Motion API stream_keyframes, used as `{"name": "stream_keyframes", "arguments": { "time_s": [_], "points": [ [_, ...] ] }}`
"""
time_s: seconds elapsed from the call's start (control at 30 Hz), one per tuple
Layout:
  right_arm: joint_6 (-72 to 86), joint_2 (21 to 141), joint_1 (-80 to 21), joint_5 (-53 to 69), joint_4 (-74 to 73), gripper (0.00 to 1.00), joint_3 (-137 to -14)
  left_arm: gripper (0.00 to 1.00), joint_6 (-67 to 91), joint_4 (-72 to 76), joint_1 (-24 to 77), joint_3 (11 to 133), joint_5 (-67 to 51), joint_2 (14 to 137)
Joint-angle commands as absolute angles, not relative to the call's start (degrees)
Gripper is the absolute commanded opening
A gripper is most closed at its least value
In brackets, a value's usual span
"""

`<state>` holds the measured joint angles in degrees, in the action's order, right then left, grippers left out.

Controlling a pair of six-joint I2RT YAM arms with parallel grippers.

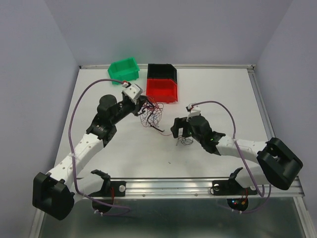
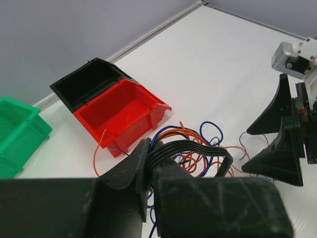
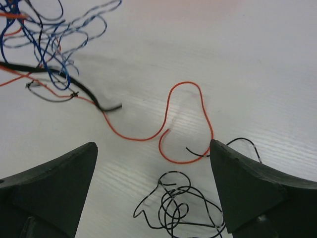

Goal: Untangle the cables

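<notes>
The fingers of my right gripper come back down onto the bunched loops next, since the small coil of black wire lies apart from the tangle [image 3: 44,44], below and back of it.
The cables [image 1: 151,113] hang as a tangle of thin red, blue, orange and black wires from my left gripper, above the white table in front of the red bin. My left gripper [image 1: 141,103] is at the tangle's left edge. In the left wrist view this gripper [image 2: 152,161] is shut on a flat black ribbon cable [image 2: 198,148] that arcs over orange and blue loops [image 2: 208,130]. My right gripper [image 3: 152,148] stands open just above the table, with a small coil of black wire [image 3: 183,208] lying loose between its fingers. A red wire [image 3: 190,116] curls beyond it, and the main tangle [image 3: 44,44] is at the upper left.
A green bin [image 1: 124,69], a black bin [image 1: 162,72] and a red bin [image 1: 162,90] stand at the back of the table. The right gripper [image 2: 277,144] shows at the right of the left wrist view, close to the tangle. Grey walls enclose the table.
</notes>
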<state>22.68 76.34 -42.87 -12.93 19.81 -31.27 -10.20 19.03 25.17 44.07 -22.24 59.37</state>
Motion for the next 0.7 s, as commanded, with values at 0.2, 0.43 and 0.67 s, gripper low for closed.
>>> {"name": "stream_keyframes", "arguments": {
  "time_s": [0.2,0.43,0.67],
  "points": [
    [29.1,81.8,-52.1,-27.9,-3.2,1.0,-43.4,0.15,-10.7,21.9,25.4,47.5,-17.2,58.7],
    [37.9,89.3,-52.2,-37.3,-17.2,1.0,-49.7,0.15,-10.7,21.8,25.5,47.7,-15.2,59.1],
    [40.3,92.6,-51.7,-37.3,-19.9,0.73,-50.8,0.15,-10.8,21.6,25.5,47.8,-14.7,59.2]
  ]
}}
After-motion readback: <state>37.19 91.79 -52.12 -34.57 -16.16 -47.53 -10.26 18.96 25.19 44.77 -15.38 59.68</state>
